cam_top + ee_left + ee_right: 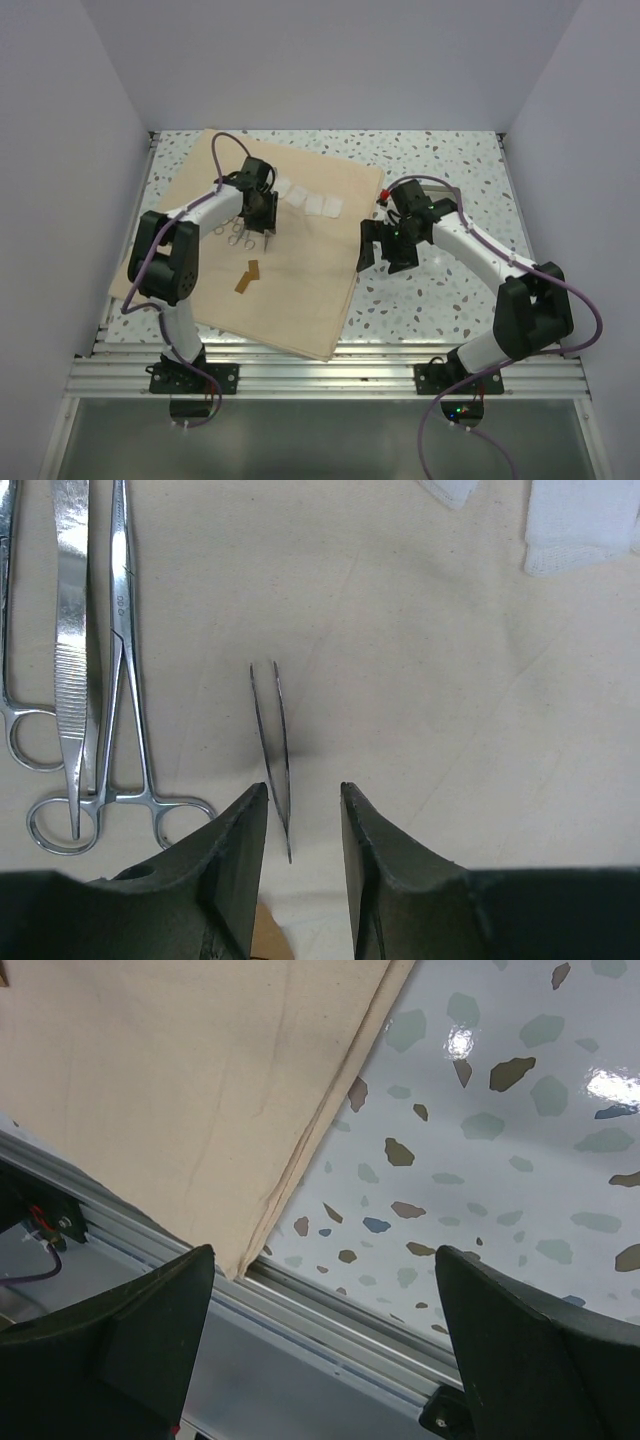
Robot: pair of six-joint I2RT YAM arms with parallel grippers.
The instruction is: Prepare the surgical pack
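Observation:
The thin tweezers' joined end is still below the left gripper's open fingers, so the left gripper needs to go down toward the cloth and close around their middle (267, 240) (279, 770).
The tan fabric sheet (290, 290) of the surgical pack lies spread over the left half of the table. Above it my left gripper (303, 788) hovers part open. Thin steel tweezers (270, 730) lie flat on the cloth, and their joined end lies below the fingertips without being clamped. To their left lie ring-handled forceps (122, 680), flat serrated forceps (70, 630) and another ring handle (20, 740). White gauze squares (310, 200) lie in a row behind them. My right gripper (385, 248) hangs wide open and empty just off the sheet's right edge, beside the middle of that edge (240, 1250).
A small brown strip (247, 277) lies on the sheet nearer the front. The speckled tabletop (440, 170) extends right of the sheet. An aluminium rail (330, 1330) borders the table's front edge. White walls enclose the left, back and right.

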